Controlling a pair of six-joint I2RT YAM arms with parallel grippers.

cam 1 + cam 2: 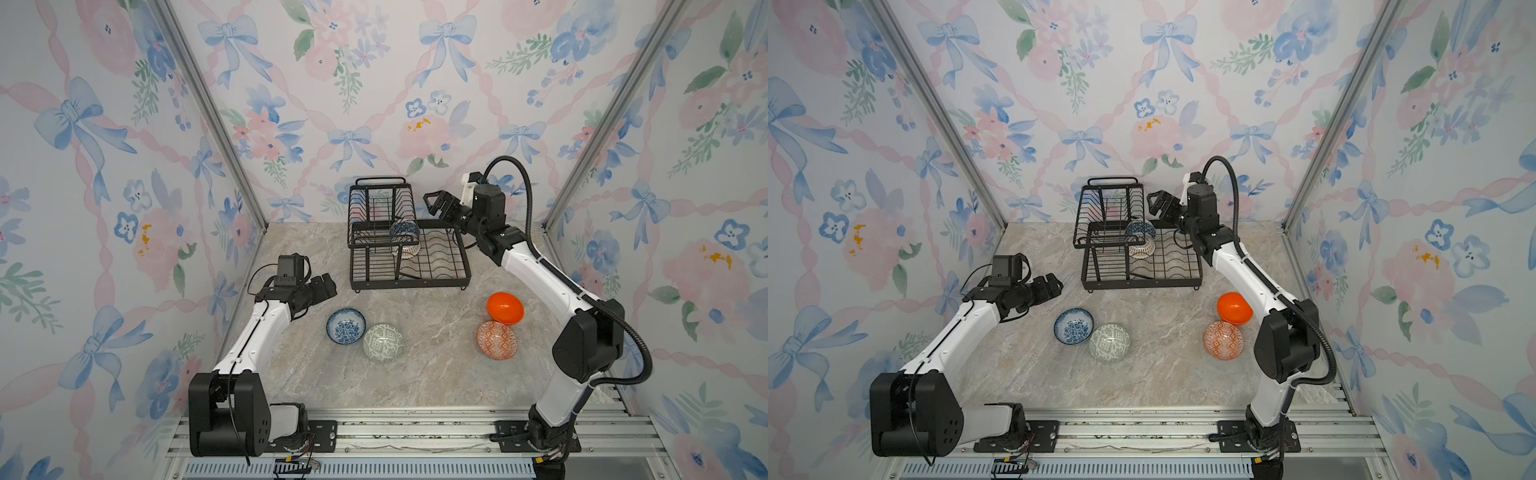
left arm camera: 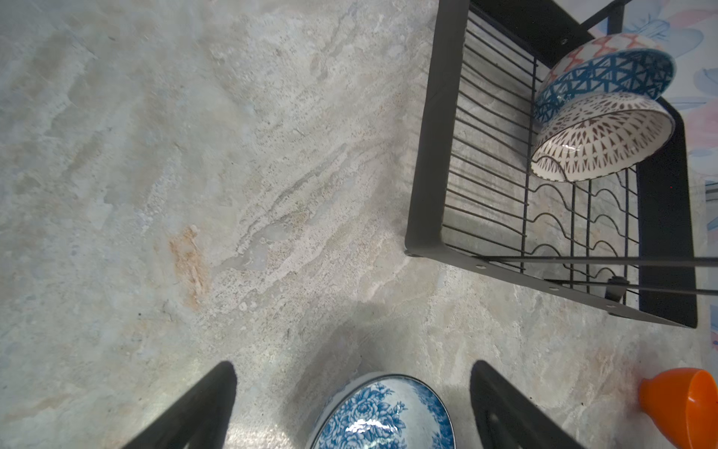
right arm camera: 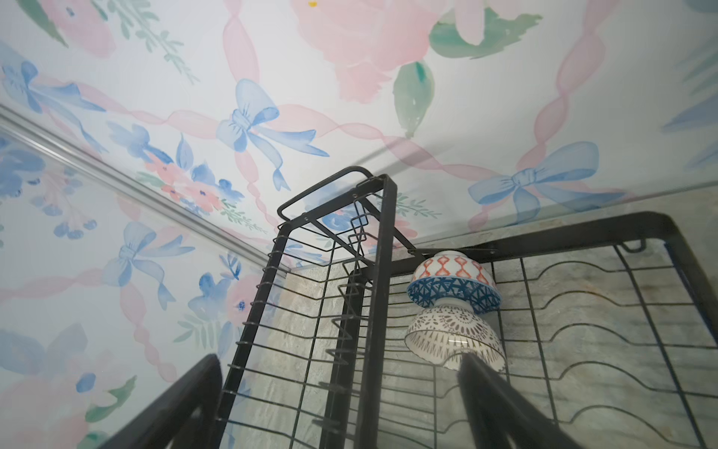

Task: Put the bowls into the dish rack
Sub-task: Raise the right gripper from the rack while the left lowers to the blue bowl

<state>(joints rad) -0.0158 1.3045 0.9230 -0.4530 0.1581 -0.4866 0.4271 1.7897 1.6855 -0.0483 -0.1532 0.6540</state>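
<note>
The floral bowl's rim farthest from the green-white bowl lies below my left gripper, nearer my base, so I will next lower the gripper and draw it back onto the floral bowl's rim (image 1: 328, 322) (image 2: 321, 431) there.
The black wire dish rack (image 1: 411, 284) (image 1: 1142, 284) stands at the back of the table. Two bowls lie tipped in its lower tray: a dark-blue geometric bowl (image 1: 404, 230) (image 2: 606, 77) (image 3: 452, 287) and a brown-white patterned bowl (image 1: 407, 251) (image 2: 598, 144) (image 3: 454, 334). On the table sit a blue-white floral bowl (image 1: 345, 326) (image 2: 382, 416), a green-white bowl (image 1: 383, 343), an orange-white bowl (image 1: 497, 340) and a plain orange bowl (image 1: 505, 308) (image 2: 684, 408). My left gripper (image 1: 328, 284) (image 2: 353, 369) hangs open just above the floral bowl, empty. My right gripper (image 1: 436, 203) (image 3: 338, 359) is open and empty above the rack's back right.
Floral-papered walls close in the back and both sides, and the rack's raised upper basket (image 1: 380, 208) stands near the back wall. An aluminium rail (image 1: 415, 428) with both arm bases runs along the front. The right arm's forearm (image 1: 540, 274) passes over the plain orange bowl's side.
</note>
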